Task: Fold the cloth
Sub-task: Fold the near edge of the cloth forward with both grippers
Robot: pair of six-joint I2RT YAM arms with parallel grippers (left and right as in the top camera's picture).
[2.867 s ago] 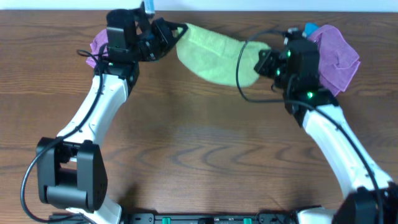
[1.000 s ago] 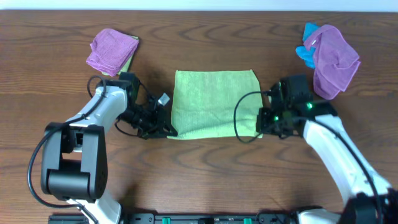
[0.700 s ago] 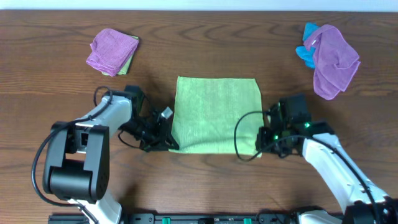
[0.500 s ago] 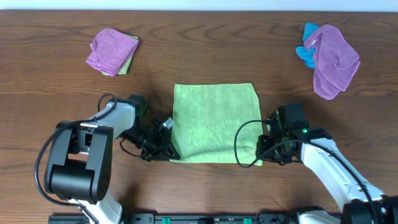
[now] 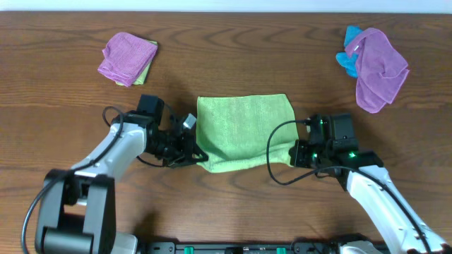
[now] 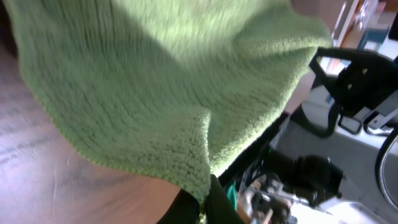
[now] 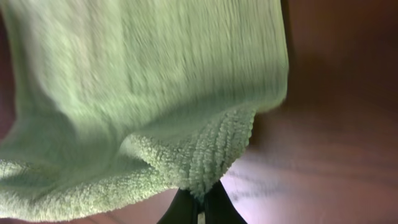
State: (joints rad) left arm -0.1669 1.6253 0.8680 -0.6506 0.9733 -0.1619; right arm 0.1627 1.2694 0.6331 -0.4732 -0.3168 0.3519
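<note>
My left gripper will next carry the pinched near corner straight outward over the cloth's flat far corner [image 5: 200,100], lower it and let go.
The lime-green cloth [image 5: 244,130] lies in the middle of the table, its near edge lifted and curled. My left gripper [image 5: 196,154] is shut on the cloth's near left corner. My right gripper [image 5: 293,156] is shut on the near right corner. In the left wrist view the cloth [image 6: 168,81] hangs from my black fingertips [image 6: 202,208] above the wood. In the right wrist view the cloth [image 7: 143,81] spreads out from my fingertips [image 7: 199,208], which pinch a corner of it.
A folded purple cloth [image 5: 127,58] over a green one lies at the back left. A crumpled purple cloth [image 5: 380,65] and a small bright blue cloth [image 5: 348,58] lie at the back right. Cables loop beside both wrists.
Both grippers, holding the near corners, dragged the cloth toward the front and spread it. Since half a second ago they have moved back toward the far edge, lifting the near edge.
</note>
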